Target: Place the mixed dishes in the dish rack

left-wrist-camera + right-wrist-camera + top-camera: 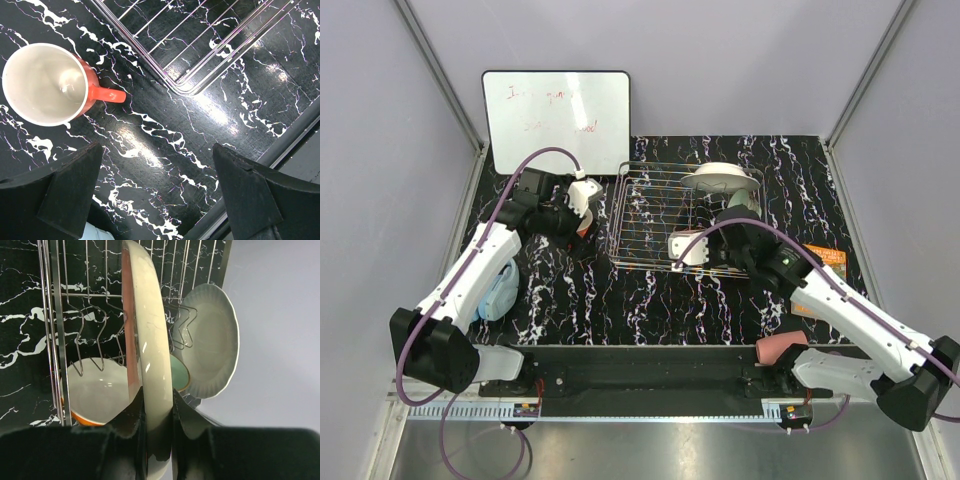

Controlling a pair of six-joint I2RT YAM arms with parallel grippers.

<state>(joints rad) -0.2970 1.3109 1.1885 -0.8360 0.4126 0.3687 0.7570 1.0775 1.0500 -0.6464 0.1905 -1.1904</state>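
Observation:
I will move my right gripper to the left in the top view and lower the on-edge pink-and-cream plate between bent rack wires [116, 332] whose slots are empty.
The silver wire dish rack [655, 215] stands mid-table. A white fluted-rim plate [212, 340] stands upright in it at the back, also visible from above [720, 178]. My right gripper [159, 405] is shut on the pink-and-cream plate [150, 335], held on edge over the rack wires. Behind it are the mint-green bowl [180, 374] and a white bowl [97, 390] with an orange underside. My left gripper [157, 190] is open and empty above the table, next to the upright orange mug [45, 85], just left of the rack's corner [190, 87]. The pink cup [782, 347] lies by the right arm's base.
A whiteboard [557, 118] leans at the back left. A light-blue pouch lies under the left arm. An orange book [823, 262] lies right of the rack, partly under the right arm. A black rail [650, 360] runs along the table's near edge.

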